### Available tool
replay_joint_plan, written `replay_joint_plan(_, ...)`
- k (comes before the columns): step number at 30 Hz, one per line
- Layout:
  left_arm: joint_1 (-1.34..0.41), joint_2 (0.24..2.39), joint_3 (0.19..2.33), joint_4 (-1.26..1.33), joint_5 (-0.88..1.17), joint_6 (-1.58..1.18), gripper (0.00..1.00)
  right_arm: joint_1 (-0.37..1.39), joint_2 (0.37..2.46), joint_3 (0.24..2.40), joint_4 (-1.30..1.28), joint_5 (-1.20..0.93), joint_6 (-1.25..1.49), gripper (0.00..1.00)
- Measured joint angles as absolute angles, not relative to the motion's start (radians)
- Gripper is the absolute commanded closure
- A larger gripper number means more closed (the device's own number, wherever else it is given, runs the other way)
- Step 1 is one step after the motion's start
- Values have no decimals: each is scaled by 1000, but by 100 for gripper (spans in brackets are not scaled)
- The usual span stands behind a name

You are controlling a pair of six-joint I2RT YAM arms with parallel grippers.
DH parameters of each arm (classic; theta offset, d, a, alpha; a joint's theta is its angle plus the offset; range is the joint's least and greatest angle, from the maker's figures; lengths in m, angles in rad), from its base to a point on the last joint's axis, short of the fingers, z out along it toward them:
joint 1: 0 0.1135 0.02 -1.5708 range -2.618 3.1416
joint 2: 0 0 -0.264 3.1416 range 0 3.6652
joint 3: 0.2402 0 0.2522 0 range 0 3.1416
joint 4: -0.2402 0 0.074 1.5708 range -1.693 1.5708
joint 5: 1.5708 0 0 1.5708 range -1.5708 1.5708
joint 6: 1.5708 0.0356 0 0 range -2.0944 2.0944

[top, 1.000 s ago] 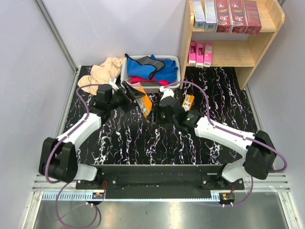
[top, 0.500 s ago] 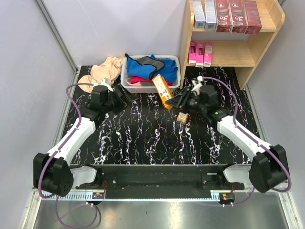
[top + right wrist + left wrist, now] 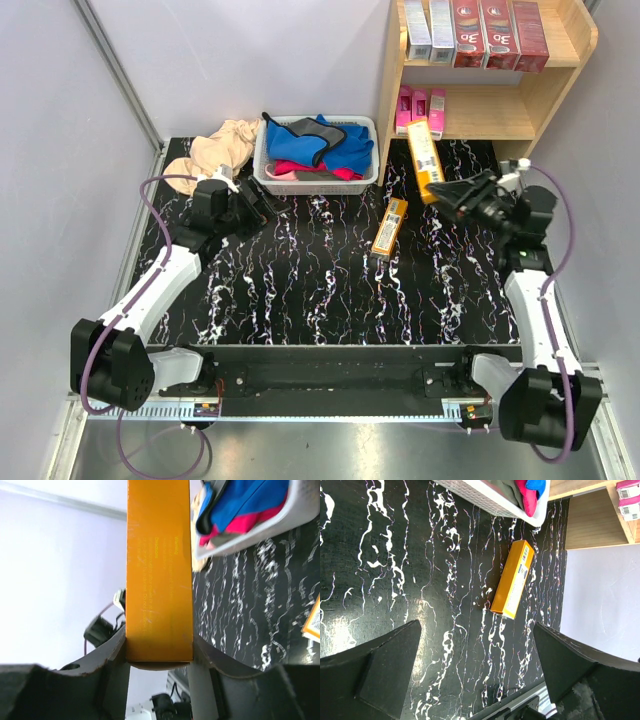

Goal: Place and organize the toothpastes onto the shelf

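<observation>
I will next move my right gripper outward and let go of the orange-yellow box (image 3: 426,153) on the lower level of the shelf beside the pink boxes, because that bare spot is further outward.
The light-wood shelf (image 3: 560,110) stands at the far right, with two silver-grey and three dark red toothpaste boxes on its top tier and three pink boxes (image 3: 420,112) on the lower one. My right gripper (image 3: 442,188) is shut on the lower end of an orange-yellow toothpaste box (image 3: 426,153) and holds it upright in the air in front of the lower tier. In the right wrist view the box (image 3: 159,570) sits clamped in the gripper (image 3: 159,652). A second orange box (image 3: 389,227) lies flat mid-table; it also shows in the left wrist view (image 3: 513,579). My left gripper (image 3: 266,196) (image 3: 477,647) is open and empty.
A white plastic basket (image 3: 262,160) of blue, pink and grey cloths stands at the back centre, just left of the shelf; its corner shows in the left wrist view (image 3: 485,497). A beige cloth (image 3: 215,150) lies left of it. Grey walls close both sides.
My right arm has swung from the table's middle to the right, carrying the orange box up to the shelf front. My left arm drew back to the left, then stayed still.
</observation>
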State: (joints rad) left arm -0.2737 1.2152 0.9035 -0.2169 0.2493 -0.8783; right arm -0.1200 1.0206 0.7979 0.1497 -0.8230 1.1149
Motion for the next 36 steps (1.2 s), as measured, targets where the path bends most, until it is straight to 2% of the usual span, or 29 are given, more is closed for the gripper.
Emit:
replay_joint_plan(3, -274, 1222, 904, -216, 249, -878, 1, -252, 1020, 797, 157, -893, 1140, 67)
replay_joint_plan(9, -277, 1235, 904, -217, 250, -872, 1, -383, 1039, 801, 191, -987, 1172, 67)
replay_joint_plan(22, -278, 1252, 904, -216, 250, -868, 1, -386, 1216, 904, 243, -988, 1190, 68)
replay_joint_plan(36, -278, 1263, 924, -216, 256, -863, 1, -386, 1639, 1167, 318, -868, 1200, 68)
